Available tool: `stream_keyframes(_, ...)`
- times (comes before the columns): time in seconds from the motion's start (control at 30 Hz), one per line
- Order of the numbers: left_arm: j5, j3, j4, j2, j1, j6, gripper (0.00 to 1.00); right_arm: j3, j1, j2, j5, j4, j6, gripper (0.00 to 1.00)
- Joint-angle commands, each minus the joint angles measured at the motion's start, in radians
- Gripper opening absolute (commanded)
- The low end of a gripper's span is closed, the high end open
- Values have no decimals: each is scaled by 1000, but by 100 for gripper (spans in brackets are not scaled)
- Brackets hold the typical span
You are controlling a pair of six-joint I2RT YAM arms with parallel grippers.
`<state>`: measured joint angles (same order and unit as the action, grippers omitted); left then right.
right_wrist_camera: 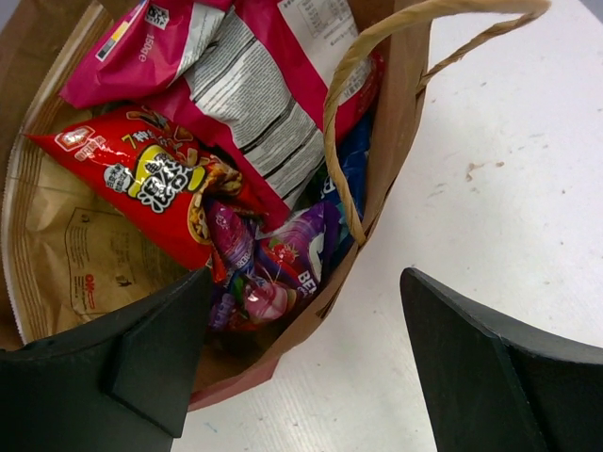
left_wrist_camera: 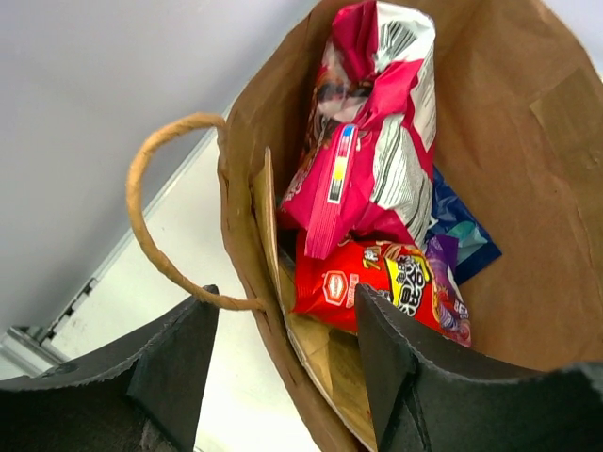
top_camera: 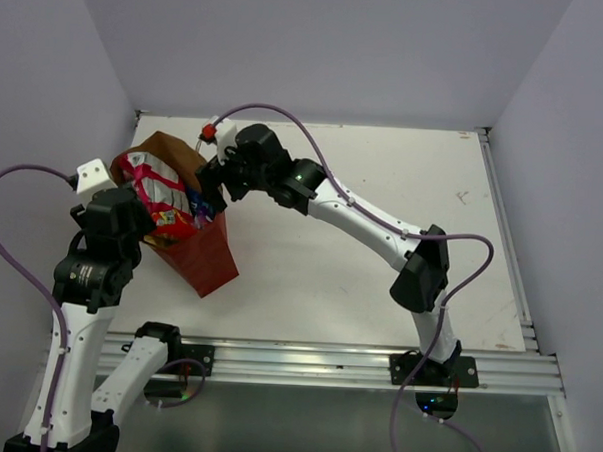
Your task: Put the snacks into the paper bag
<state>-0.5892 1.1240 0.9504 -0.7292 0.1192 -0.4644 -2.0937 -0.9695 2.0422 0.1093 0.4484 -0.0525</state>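
The bag's rim beside the string handle runs below my left gripper, between its open fingers. My left gripper needs to move down next with its fingers on both sides of that rim and close there.
The paper bag point(top_camera: 208, 264) stands tilted at the table's left, red-brown outside and kraft brown inside point(left_wrist_camera: 528, 188). Inside it a pink-and-silver packet point(left_wrist_camera: 377, 141) lies on top of a red packet point(left_wrist_camera: 377, 282). A purple packet point(right_wrist_camera: 287, 250) and a dark blue packet point(right_wrist_camera: 356, 160) are beside them. A tan chips bag point(right_wrist_camera: 85, 254) lies flat against the wall. My left gripper point(left_wrist_camera: 283, 367) is open, one finger on each side of the bag's rim by a string handle point(left_wrist_camera: 137, 207). My right gripper point(right_wrist_camera: 311, 367) is open astride the opposite rim point(right_wrist_camera: 400, 141), touching nothing.
The white table point(top_camera: 383, 190) runs to the right of the bag, with grey walls on three sides. A metal rail point(top_camera: 326, 362) holding both arm bases crosses the near edge. Purple cables loop off each arm.
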Motion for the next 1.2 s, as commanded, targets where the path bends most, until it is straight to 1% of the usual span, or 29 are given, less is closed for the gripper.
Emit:
stream_keyframes(0.0,15,2,48,-6,5,-49,62,-61,3,19,44,-34,-7,85)
stream_keyframes(0.1,22,-44,65,-6,5,-59,62,-83,6,33,59,-33,-9,85)
stream_keyframes(0.23,60,-108,42,-12,5,-79,61,-81,8,33,78,-53,-20,85)
stream_keyframes(0.37,60,-109,48,-44,5,-82,58,-83,12,38,87,-63,-29,85)
stream_keyframes(0.4,55,-107,42,-41,7,-82,57,-81,14,38,87,-65,-29,83)
stream_keyframes(0.47,49,-109,36,-35,5,-82,46,-81,12,41,87,-65,-29,79)
stream_keyframes(0.5,45,-109,31,-27,5,-83,41,-81,12,42,86,-63,-29,73)
stream_keyframes(0.53,39,-109,28,-26,5,-83,38,-80,14,45,87,-63,-29,70)
stream_keyframes(0.57,37,-107,27,-26,5,-82,37,-81,14,46,89,-62,-29,69)
stream_keyframes(0.6,32,-109,24,-29,7,-80,37,-81,14,47,90,-59,-29,65)
stream_keyframes(0.67,32,-107,19,-35,5,-77,34,-81,14,53,93,-54,-30,61)
stream_keyframes(0.7,29,-109,18,-42,7,-76,33,-84,12,55,95,-51,-30,55)
stream_keyframes(0.73,29,-109,13,-47,5,-74,30,-85,12,56,95,-44,-30,52)
stream_keyframes(1.07,29,-124,-48,-114,5,-45,25,-94,14,105,59,7,3,51)
stream_keyframes(1.13,32,-128,-65,-125,5,-39,24,-104,14,127,53,22,3,47)
stream_keyframes(1.17,31,-132,-74,-128,5,-36,23,-108,14,134,49,26,6,40)
